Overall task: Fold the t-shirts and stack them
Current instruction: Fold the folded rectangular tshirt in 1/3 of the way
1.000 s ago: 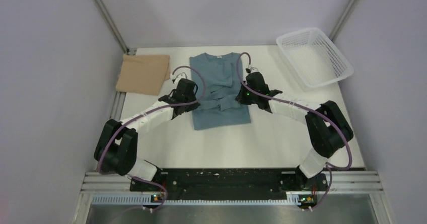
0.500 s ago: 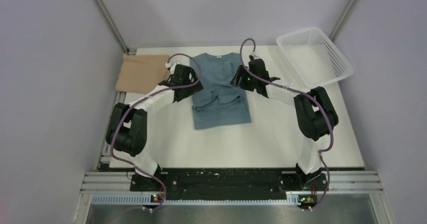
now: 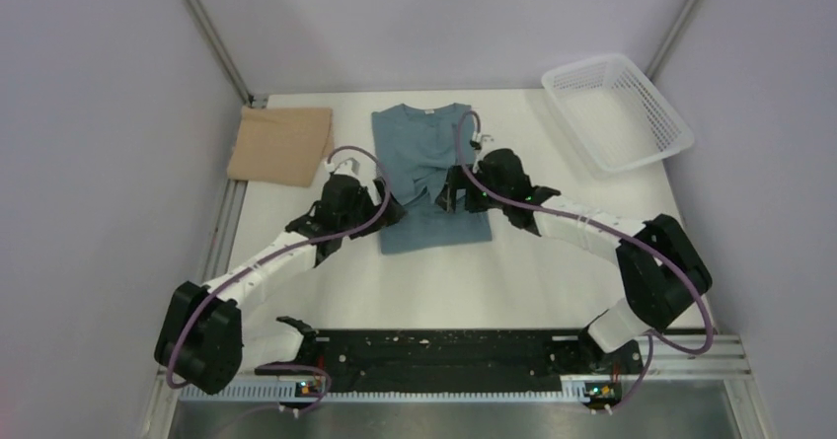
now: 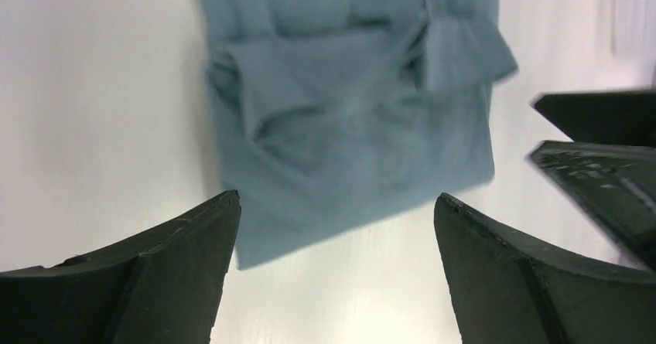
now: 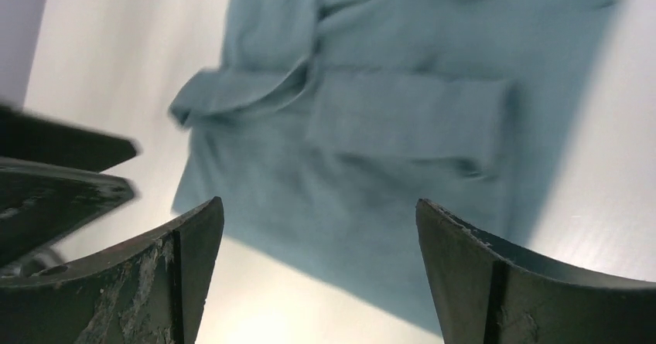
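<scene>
I will next move my left gripper back and down onto the teal shirt's flat hem corner on the tan shirt's side (image 3: 386,250) (image 4: 246,260), because it is below and nearer the base.
The teal-blue t-shirt (image 3: 422,143) lies flat in the middle of the table, collar toward the far edge, both sleeves folded inward over the chest. The tan t-shirt (image 3: 281,145) lies folded at the far left corner. My left gripper (image 3: 383,208) hovers open over the teal shirt's left lower side. My right gripper (image 3: 449,192) hovers open over its right side. The left wrist view shows the shirt's lower half (image 4: 348,112) beyond the open gripper (image 4: 336,195), nothing between the fingers (image 4: 178,267). In the right wrist view, the gripper (image 5: 319,202) is open above the shirt's hem (image 5: 387,112).
A white mesh basket (image 3: 617,111) stands tilted at the far right corner. Bare white table (image 3: 553,271) lies between the teal shirt and the arm bases. Grey walls close in both sides. Each wrist view shows the other gripper at its edge (image 4: 603,166).
Both grippers have opened and let go of the shirt's folded-up lower end. They went toward the shirt's shoulders, then came back toward its lower half. The sleeves stay folded inward.
</scene>
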Available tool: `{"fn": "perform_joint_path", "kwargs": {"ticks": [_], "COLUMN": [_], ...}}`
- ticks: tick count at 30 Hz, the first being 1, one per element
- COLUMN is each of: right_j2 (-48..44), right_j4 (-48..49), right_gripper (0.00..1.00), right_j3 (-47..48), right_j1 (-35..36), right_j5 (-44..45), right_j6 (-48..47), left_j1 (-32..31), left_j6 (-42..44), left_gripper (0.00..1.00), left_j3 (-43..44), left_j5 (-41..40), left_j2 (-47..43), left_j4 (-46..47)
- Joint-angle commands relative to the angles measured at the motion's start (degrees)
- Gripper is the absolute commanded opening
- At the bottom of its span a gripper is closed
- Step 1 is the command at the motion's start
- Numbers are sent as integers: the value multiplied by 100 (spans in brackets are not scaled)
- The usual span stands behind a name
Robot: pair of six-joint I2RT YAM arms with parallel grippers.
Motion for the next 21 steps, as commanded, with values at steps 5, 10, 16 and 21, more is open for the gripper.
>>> {"fn": "perform_joint_path", "kwargs": {"ticks": [5, 10, 16, 21], "right_j2": [724, 1356, 2083, 2783], "right_j4": [622, 664, 577, 342], "right_gripper": [92, 92, 92, 91], "right_j3": [-144, 330, 1002, 2186], "right_j1": [585, 585, 542, 216], "right_j5": [-470, -532, -126, -54], "right_j6": [53, 196, 220, 294], "left_j1": [-1135, -1156, -1152, -1151], "left_j6": [110, 141, 294, 233], "left_gripper": [99, 95, 95, 95], "left_j3": [-758, -612, -712, -889], "left_j5": [752, 1003, 648, 407], "left_j2": [539, 1410, 1690, 1741], "left_j4": [2028, 2258, 2032, 1920]}}
